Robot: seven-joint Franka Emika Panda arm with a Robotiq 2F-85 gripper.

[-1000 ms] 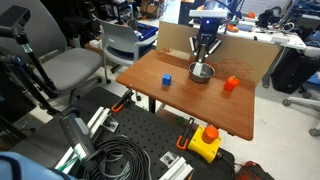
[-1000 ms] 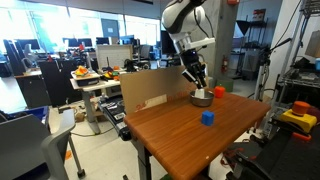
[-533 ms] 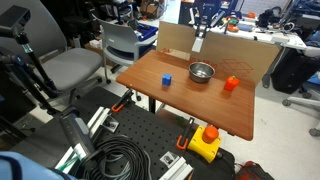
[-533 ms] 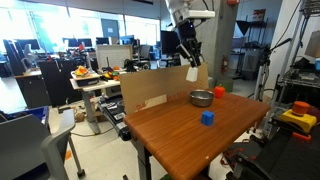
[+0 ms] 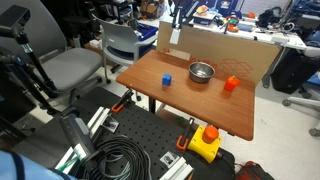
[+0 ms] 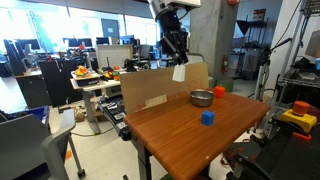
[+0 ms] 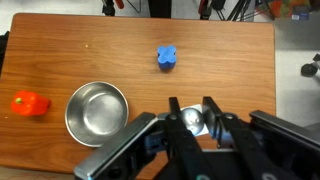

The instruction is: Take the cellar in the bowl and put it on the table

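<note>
The cellar still hangs high, so it goes down onto the table beside the metal bowl (image 5: 202, 72) next, slightly away from the bowl.
My gripper (image 7: 190, 106) is shut on the small silver-topped cellar (image 7: 191, 122) and holds it high above the reddish-brown table (image 7: 240, 60). In both exterior views the gripper (image 5: 174, 30) (image 6: 177, 62) hangs well above the table's back edge, and the white cellar (image 6: 179, 72) shows below its fingers. The shiny metal bowl (image 7: 97, 113) (image 5: 202, 72) (image 6: 202, 98) stands empty on the table, off to one side of the gripper.
A blue flower-shaped block (image 7: 167, 58) (image 5: 167, 80) (image 6: 207, 118) and a small orange object (image 7: 30, 103) (image 5: 231, 84) lie on the table. A flat cardboard panel (image 5: 240, 55) stands along the back edge. A black perforated plate (image 5: 130, 140) and chairs (image 5: 70, 65) are nearby.
The gripper has risen out of the bowl with the cellar in it and moved up and sideways away from the bowl. The bowl now stands empty.
</note>
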